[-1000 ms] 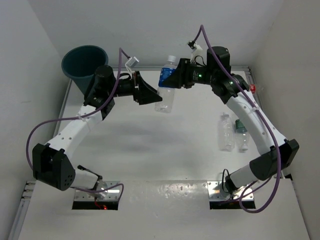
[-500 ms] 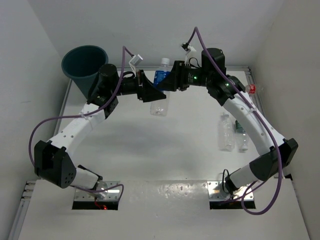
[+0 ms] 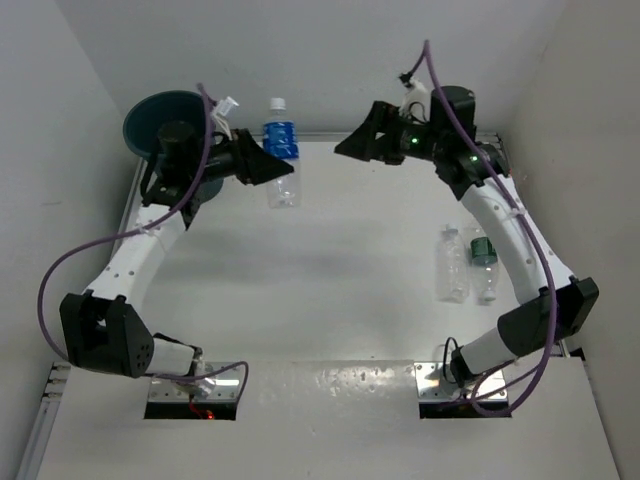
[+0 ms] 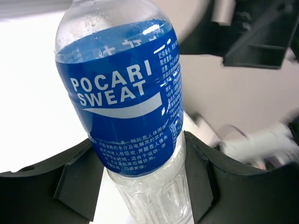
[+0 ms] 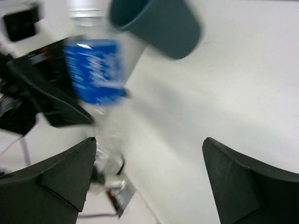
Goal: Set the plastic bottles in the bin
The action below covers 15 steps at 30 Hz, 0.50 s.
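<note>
I should swing my left gripper to the left in the top view to the bin's opening [image 3: 156, 112], turn it outward over the opening and let go of the bottle.
A clear plastic bottle [image 3: 281, 140] with a blue label and white cap hangs upright over the table's far left. My left gripper [image 3: 268, 168] is shut on its clear lower body. In the left wrist view the bottle [image 4: 124, 102] fills the frame, with both black fingers [image 4: 79, 182] pressed against its sides. The dark teal bin [image 3: 160, 112] stands just left of it, partly behind my left arm. My right gripper [image 3: 352, 135] is open and holds nothing, apart to the right of the bottle. Its wrist view shows the blurred bottle [image 5: 96, 70] and the bin [image 5: 159, 21].
Two more clear bottles lie side by side on the table at the right: one with almost no label [image 3: 452, 262], one with a green label [image 3: 486, 268], under my right arm. The white walls stand close behind the bin.
The right gripper opened, let go of the blue-labelled bottle and drew back to the right. The left gripper shut on the bottle and carried it left toward the bin.
</note>
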### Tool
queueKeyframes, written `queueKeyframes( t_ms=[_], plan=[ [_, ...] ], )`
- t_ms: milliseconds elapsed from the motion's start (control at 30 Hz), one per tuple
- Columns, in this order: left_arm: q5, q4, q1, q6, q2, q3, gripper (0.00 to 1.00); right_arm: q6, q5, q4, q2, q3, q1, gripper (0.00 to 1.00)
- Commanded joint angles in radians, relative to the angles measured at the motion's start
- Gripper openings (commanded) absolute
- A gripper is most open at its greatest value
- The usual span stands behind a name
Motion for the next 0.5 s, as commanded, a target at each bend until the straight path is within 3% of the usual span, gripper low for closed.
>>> queueKeyframes(
  t_ms=[0,133,300,467],
  plan=[
    [-0.134,-0.152,0.145,0.156,-0.039,0.133,0.27,-0.058,0.052,-0.07,-0.021,0.045,-0.145,0.94],
    [-0.372,-0.211,0.273,0.326,-0.007,0.271,0.25,-0.223,0.104,-0.167,-0.07,-0.063,-0.224,0.94],
    [-0.709,-0.157,0.33,0.599,0.069,0.407,0.24,-0.401,0.128,-0.201,-0.128,-0.224,-0.27,0.94],
    [-0.762,-0.188,0.413,0.627,0.244,0.543,0.23,-0.453,0.177,-0.222,-0.127,-0.295,-0.271,0.94]
  ],
)
